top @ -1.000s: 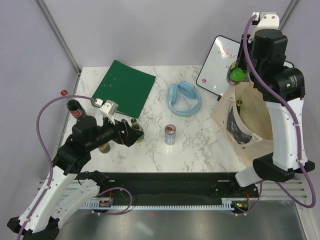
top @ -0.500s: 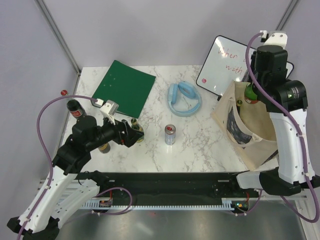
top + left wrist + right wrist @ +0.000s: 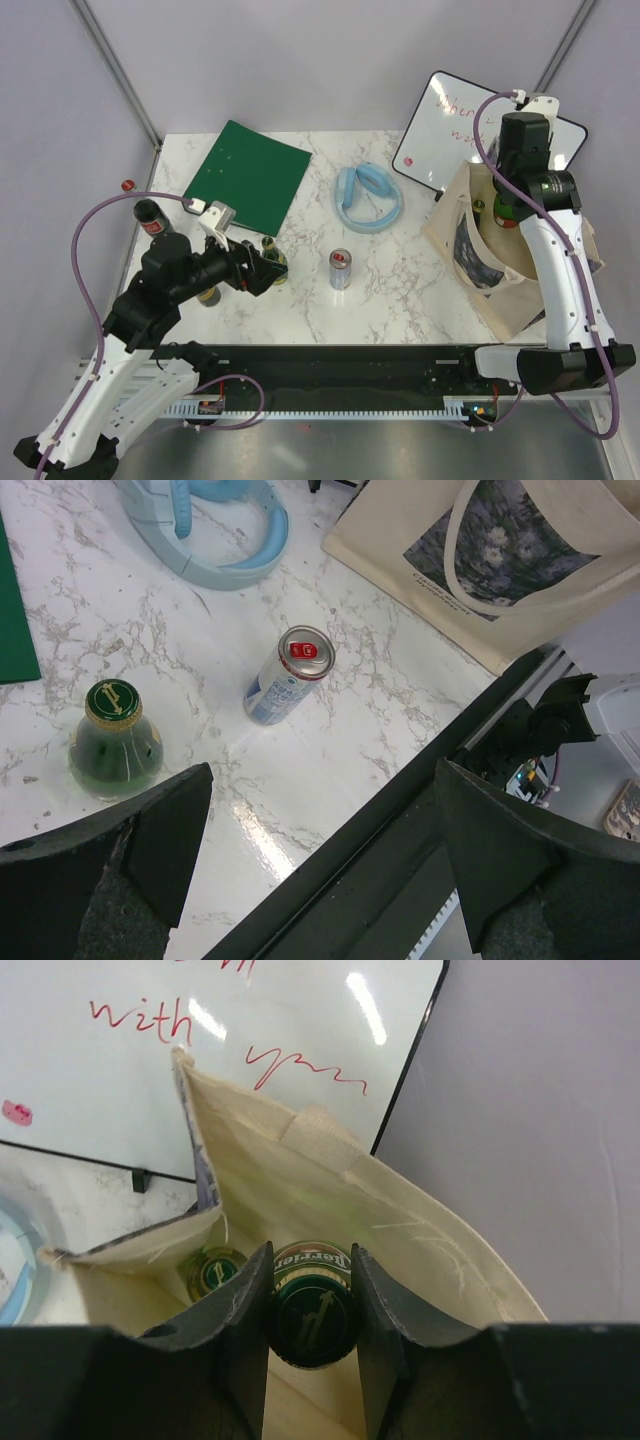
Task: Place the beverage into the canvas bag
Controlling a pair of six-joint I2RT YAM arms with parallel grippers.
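Note:
My right gripper carries the green Perrier bottle (image 3: 312, 1318) down deep into the canvas bag (image 3: 513, 275) next, beside the second green bottle.
The tan canvas bag (image 3: 513, 275) stands open at the table's right, with a dark printed patch on its side (image 3: 500, 540). My right gripper (image 3: 311, 1256) is shut on the neck of a green Perrier bottle (image 3: 312, 1318) and holds it upright inside the bag's mouth (image 3: 506, 207). A second green bottle (image 3: 214, 1272) stands inside the bag beside it. My left gripper (image 3: 320, 820) is open and empty above the table's front edge. A green bottle (image 3: 115, 745) and a silver can with a red top (image 3: 290, 675) stand ahead of it.
A white board with red writing (image 3: 450, 125) leans behind the bag. A light blue ring-shaped object (image 3: 370, 198), a green folder (image 3: 248, 178), a dark bottle with a red label (image 3: 152, 218) and a small red cap (image 3: 127, 185) are on the table.
My right arm has lowered the green bottle from above the bag's rim down into the bag's mouth. The left arm has not moved.

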